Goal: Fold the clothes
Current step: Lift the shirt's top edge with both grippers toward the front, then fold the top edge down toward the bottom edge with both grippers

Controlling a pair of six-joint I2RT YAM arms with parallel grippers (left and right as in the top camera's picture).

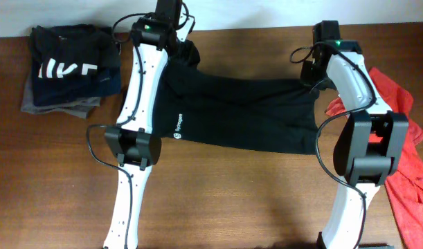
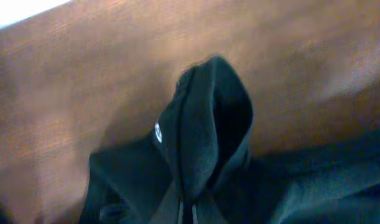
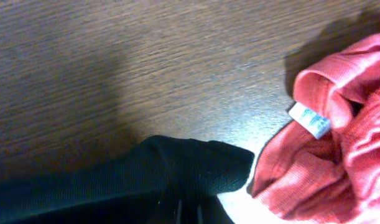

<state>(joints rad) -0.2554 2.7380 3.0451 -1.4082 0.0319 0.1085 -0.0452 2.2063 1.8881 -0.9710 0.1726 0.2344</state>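
Observation:
The black garment's near edge lies flat upon the table. My right gripper will draw the black garment's corner back over the black garment's end by the red garment, and only then release it.
A black garment (image 1: 239,114) with a small white logo lies spread across the middle of the wooden table. My left gripper (image 1: 187,54) is shut on its far left corner, which shows bunched up in the left wrist view (image 2: 208,137). My right gripper (image 1: 313,81) is shut on its far right corner, seen as a black fold in the right wrist view (image 3: 190,171). The cloth is stretched between the two grippers. The fingertips are mostly hidden by the cloth.
A stack of folded dark and grey clothes (image 1: 69,69) sits at the far left. A red garment (image 1: 408,166) lies crumpled at the right edge, and it also shows with a white tag in the right wrist view (image 3: 339,137).

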